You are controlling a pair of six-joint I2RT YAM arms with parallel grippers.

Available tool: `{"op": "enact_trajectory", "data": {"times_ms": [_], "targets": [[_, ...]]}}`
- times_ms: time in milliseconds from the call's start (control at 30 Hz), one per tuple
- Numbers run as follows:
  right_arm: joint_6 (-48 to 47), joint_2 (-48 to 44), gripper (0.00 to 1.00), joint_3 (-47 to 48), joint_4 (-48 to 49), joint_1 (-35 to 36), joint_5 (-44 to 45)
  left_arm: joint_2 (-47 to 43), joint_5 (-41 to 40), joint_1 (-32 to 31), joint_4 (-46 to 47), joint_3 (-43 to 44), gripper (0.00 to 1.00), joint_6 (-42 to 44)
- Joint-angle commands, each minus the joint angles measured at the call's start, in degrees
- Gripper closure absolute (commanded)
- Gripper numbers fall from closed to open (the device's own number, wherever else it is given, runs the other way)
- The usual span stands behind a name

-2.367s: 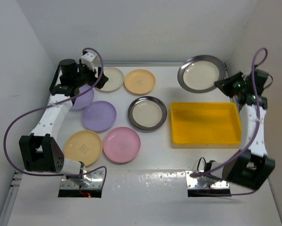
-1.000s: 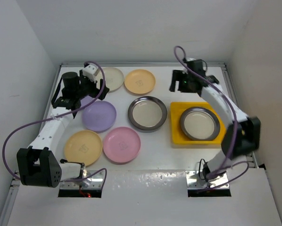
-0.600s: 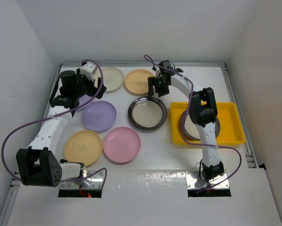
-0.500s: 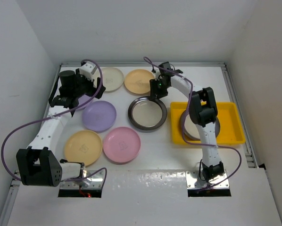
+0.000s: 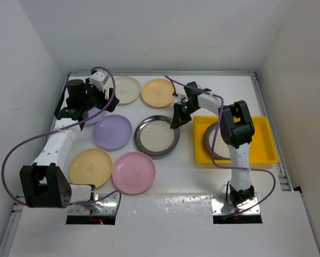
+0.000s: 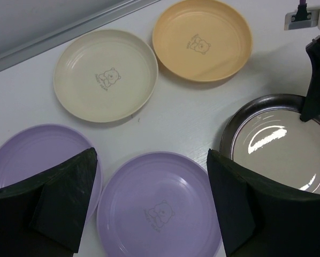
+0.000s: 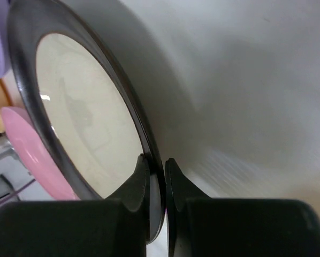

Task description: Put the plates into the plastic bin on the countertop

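Note:
My right gripper will next carry the dark-rimmed steel plate up and to the right in the top view, then down onto the bin's steel plate point(image 5: 222, 142), because both match.
My right gripper point(image 5: 176, 122) is shut on the right rim of a dark-rimmed steel plate point(image 5: 157, 136); the wrist view shows both fingers pinching that rim point(image 7: 155, 179), with the plate tilted. A second steel plate point(image 5: 212, 140) lies in the yellow bin point(image 5: 261, 140), partly hidden by the right arm. My left gripper point(image 5: 86, 108) is open and empty, hovering over two lilac plates point(image 6: 159, 206) point(image 6: 37, 155). The cream point(image 5: 125, 89), orange point(image 5: 158, 92), orange-yellow point(image 5: 90, 167) and pink point(image 5: 133, 172) plates lie on the white countertop point(image 5: 181, 176).
White walls close in the countertop at back, left and right. The thin raised metal edge point(image 5: 165, 73) runs along the back. The pink plate point(image 7: 31, 155) touches the held steel plate's near edge. The right half of the bin holds nothing.
The right arm set a steel plate in the bin, swung left and shut on the second steel plate's rim. That plate slid near-left, nudging the pink plate. The left gripper barely moved.

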Motion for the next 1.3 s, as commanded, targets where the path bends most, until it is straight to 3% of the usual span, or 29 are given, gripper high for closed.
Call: {"op": "enact_trajectory", "data": {"times_ms": [0,133,300,433,467,533,567,667,800,1000,1200,1233,1267], "targets": [[2.97,-2.83,1.0,0.53,4.47,-1.02,1.01,0.0,2.03,0.58,2.07,2.15,0.15,-0.17],[12.62,-10.66,1.0,0.88,12.13,-3.49,-4.68,0.0,2.03,0.58,2.07,1.63,0.15,-0.17],[22.39,-25.5,1.0,-2.71,20.49,-8.67,-5.5,0.0,2.03,0.58,2.07,1.63,0.15,-0.17],[31.6,-40.53,1.0,-14.91,20.67,-18.66,-2.86,-0.52,1.5,0.58,2.07,0.57,0.15,-0.7],[32.68,-42.99,1.0,-24.16,21.19,-21.83,-1.03,-0.52,1.5,0.58,2.59,0.57,0.15,-1.4],[35.65,-54.04,1.0,-32.37,20.5,-28.33,1.17,-0.52,1.5,0.58,3.21,-1.0,0.15,-2.01],[36.29,-60.97,1.0,-36.6,16.93,-33.24,4.31,-0.52,2.11,0.58,4.17,-1.88,0.15,-2.63],[35.59,-67.69,1.0,-41.81,9.98,-38.62,7.49,0.0,2.82,-0.03,7.15,-3.29,0.15,-3.77],[34.97,-72.9,1.0,-45.16,1.61,-44.09,13.03,0.0,4.32,-0.56,9.02,-4.7,0.15,-4.48],[36.21,-77.73,1.0,-53.76,3.61,-49.19,17.42,-1.58,3.61,-1.09,10.07,-6.37,0.15,-3.95],[32.34,-74.66,1.0,-57.21,3.0,-50.16,20.6,-3.25,2.92,-1.61,10.08,-8.22,0.15,-3.95],[31.47,-74.66,0.94,-57.56,3.96,-50.25,21.91,-3.94,2.91,-1.61,10.07,-8.22,0.15,-3.34],[30.76,-74.14,0.67,-57.91,3.97,-50.16,22.01,-3.95,2.22,-1.61,10.07,-8.91,0.15,-3.34]]}}
